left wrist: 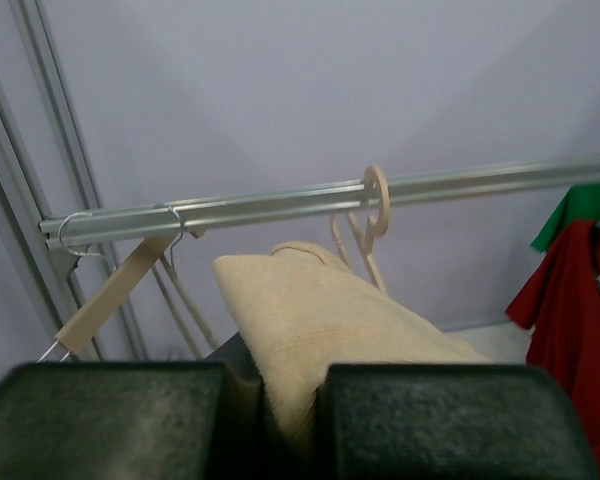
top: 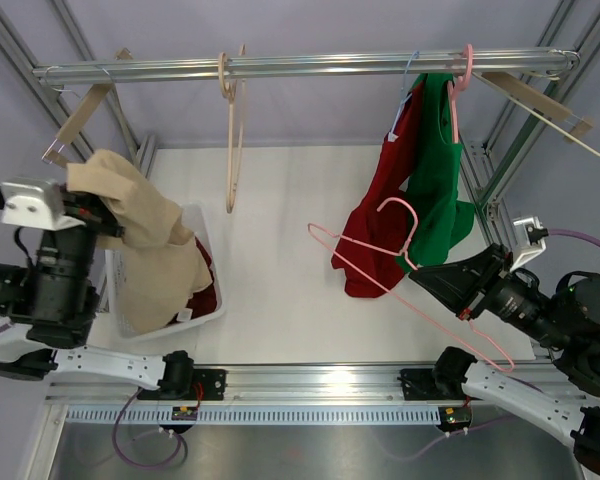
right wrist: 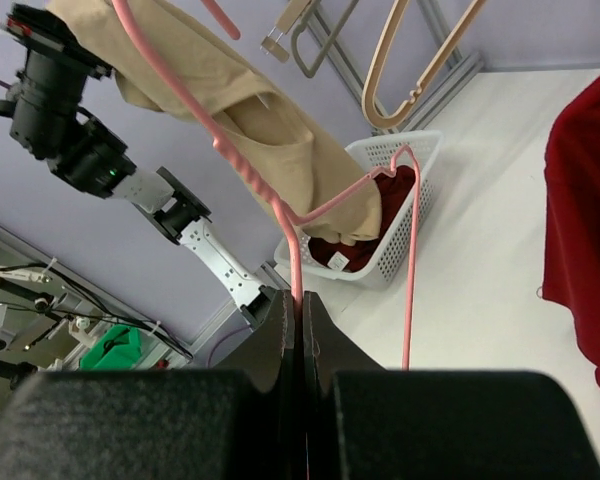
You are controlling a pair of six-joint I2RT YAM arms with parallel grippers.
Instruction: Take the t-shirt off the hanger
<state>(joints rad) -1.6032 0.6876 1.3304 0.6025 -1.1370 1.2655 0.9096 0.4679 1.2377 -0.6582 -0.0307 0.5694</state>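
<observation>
I should move my left gripper down, tipping its fingers down over the white basket (top: 206, 250) below it to release the t-shirt (top: 140, 230), since the pink hanger is bare.
The beige t-shirt (top: 140, 230) hangs from my left gripper (top: 102, 222) at the far left, draped down into the white basket (top: 206, 250). In the left wrist view the beige cloth (left wrist: 320, 320) is pinched between the shut fingers of the left gripper (left wrist: 295, 420). The pink wire hanger (top: 395, 202) is bare and held low at the right by my right gripper (top: 420, 275). In the right wrist view its jaws are pressed together on the hanger's wire (right wrist: 297, 260) at the gripper (right wrist: 302, 310), with the t-shirt (right wrist: 260, 130) beyond.
The basket (right wrist: 420, 150) holds a dark red garment (top: 208, 290). A red shirt (top: 380, 220) and a green shirt (top: 435, 190) hang from the metal rail (top: 310, 65) at the right. An empty wooden hanger (top: 232, 130) hangs mid-rail, another (top: 80, 115) at the left end.
</observation>
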